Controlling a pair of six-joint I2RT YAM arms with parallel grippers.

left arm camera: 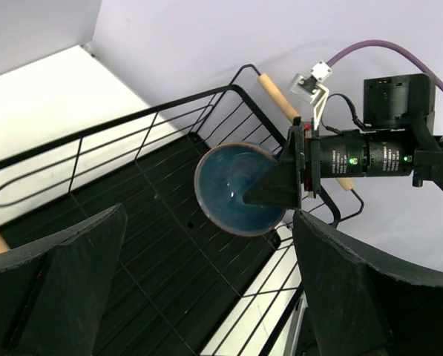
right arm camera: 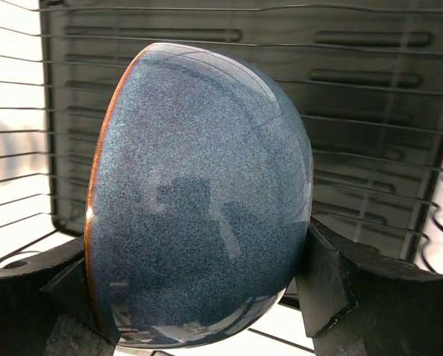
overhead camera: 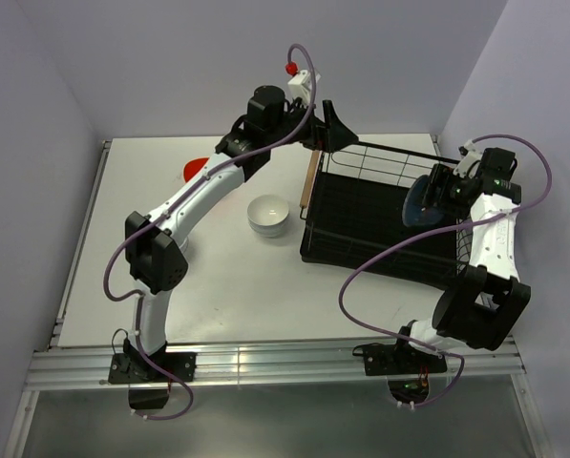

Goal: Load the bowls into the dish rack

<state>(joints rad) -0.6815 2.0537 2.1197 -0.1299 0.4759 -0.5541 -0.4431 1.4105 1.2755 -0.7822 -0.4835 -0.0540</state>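
The robot's right gripper next needs to turn and lower the dark blue bowl onto the rack's tray [left arm camera: 154,252] near the rack's end wires to let go of it, because that part of the tray is empty.
The black wire dish rack [overhead camera: 359,250] stands right of centre on the table. My right gripper [overhead camera: 430,198] is shut on the dark blue bowl [overhead camera: 418,203], holding it on edge, tilted, over the rack's right side. In the right wrist view the bowl [right arm camera: 199,193] fills the space between my fingers [right arm camera: 343,285], with the rack [right arm camera: 369,89] behind it. My left gripper [overhead camera: 333,127] is open and empty above the rack's far left corner. The left wrist view shows the bowl's teal inside [left arm camera: 232,185] and the rack's tray [left arm camera: 154,252]. A white bowl [overhead camera: 268,215] sits left of the rack. A red bowl [overhead camera: 195,169] is partly hidden behind the left arm.
The rack's wooden handle [overhead camera: 309,181] faces the white bowl; the other handle [left arm camera: 277,93] shows in the left wrist view. Walls enclose the table at the back and both sides. The white bowl may be a stack; I cannot tell.
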